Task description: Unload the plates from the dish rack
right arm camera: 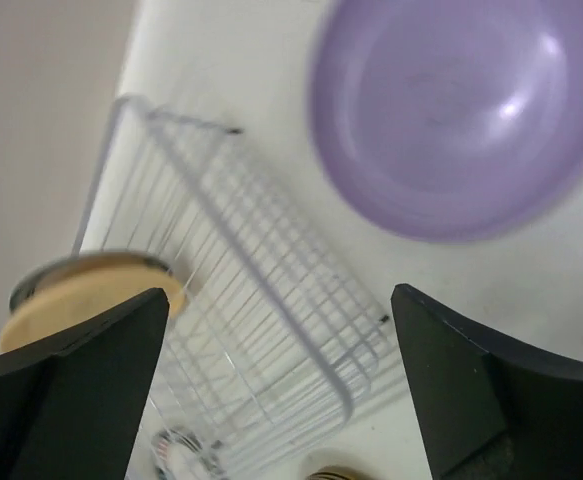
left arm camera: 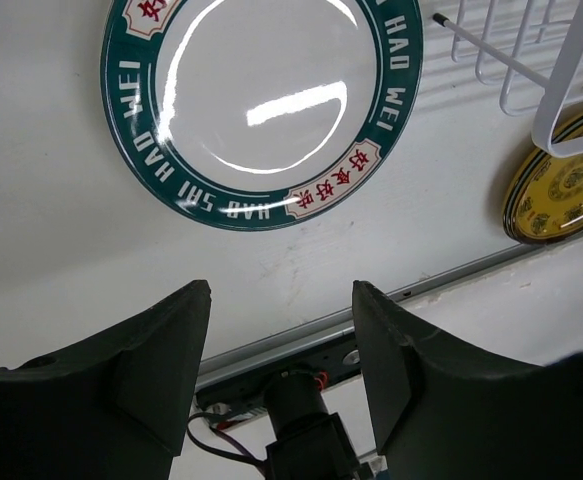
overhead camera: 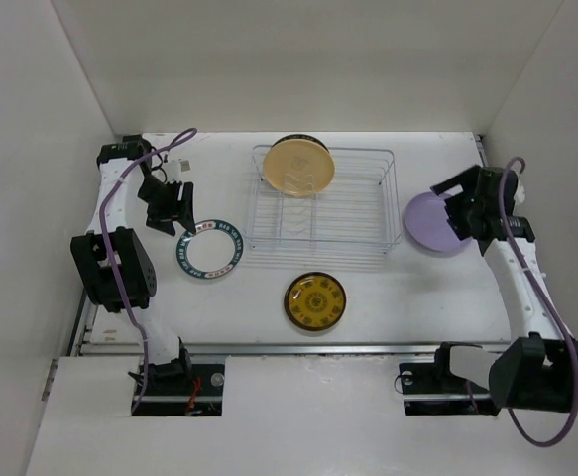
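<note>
The tan plate's rim by the rack's empty side is to the left of my right gripper in the top view, so my right gripper will move across that open space onto the rim.
The wire dish rack stands at the table's middle back. A tan plate stands upright in its back left part. A white plate with a dark teal rim lies flat left of the rack. A dark brown plate with yellow pattern lies flat in front of the rack. A lilac plate lies flat right of the rack. My left gripper is open and empty, just back-left of the teal-rimmed plate. My right gripper is open and empty over the lilac plate.
White walls close the table at the back, left and right. A metal rail runs along the front edge, with both arm bases in front of it. In the left wrist view the rack's corner and the brown plate show at the right.
</note>
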`<state>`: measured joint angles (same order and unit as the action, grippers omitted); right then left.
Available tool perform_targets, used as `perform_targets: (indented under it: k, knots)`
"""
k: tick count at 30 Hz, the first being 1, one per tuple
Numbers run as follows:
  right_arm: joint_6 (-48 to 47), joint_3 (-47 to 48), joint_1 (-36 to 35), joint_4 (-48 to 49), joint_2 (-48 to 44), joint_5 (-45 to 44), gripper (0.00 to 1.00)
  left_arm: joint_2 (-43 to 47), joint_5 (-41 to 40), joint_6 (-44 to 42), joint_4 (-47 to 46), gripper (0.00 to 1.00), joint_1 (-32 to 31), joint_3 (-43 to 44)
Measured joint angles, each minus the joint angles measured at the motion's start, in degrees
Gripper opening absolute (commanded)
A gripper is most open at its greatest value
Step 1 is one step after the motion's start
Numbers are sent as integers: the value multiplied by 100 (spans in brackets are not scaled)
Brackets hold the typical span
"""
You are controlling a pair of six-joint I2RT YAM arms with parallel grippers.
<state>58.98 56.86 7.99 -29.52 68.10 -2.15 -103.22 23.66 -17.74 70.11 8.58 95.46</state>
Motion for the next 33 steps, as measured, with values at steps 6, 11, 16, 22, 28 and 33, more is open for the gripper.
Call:
perform_targets:
  k: [6, 11, 16, 22, 28, 33]
  knots:
    - [-2444, 1663, -1375, 647, 570, 225, 100, -98, -7, 76, 2, 56, 0, 92]
    - [-4450, 3877, -2264, 706, 2573, 608, 99, -240, -4, 111, 0, 56, 0, 210]
    - [-5770, 5143, -3108, 557, 4236, 717, 92, -249, -153, 120, 46, 56, 0, 210]
    - [-6612, 6017, -3547, 387, 5427, 643, 82, -271, -308, 146, 57, 56, 0, 210]
    - [-6647, 6299, -3469, 476, 5853, 238, 52, -476, -358, 181, 96, 56, 0, 219]
    - [-6747, 6199, -3477, 610, 5912, -267, 20, -560, -422, 212, 98, 56, 0, 219]
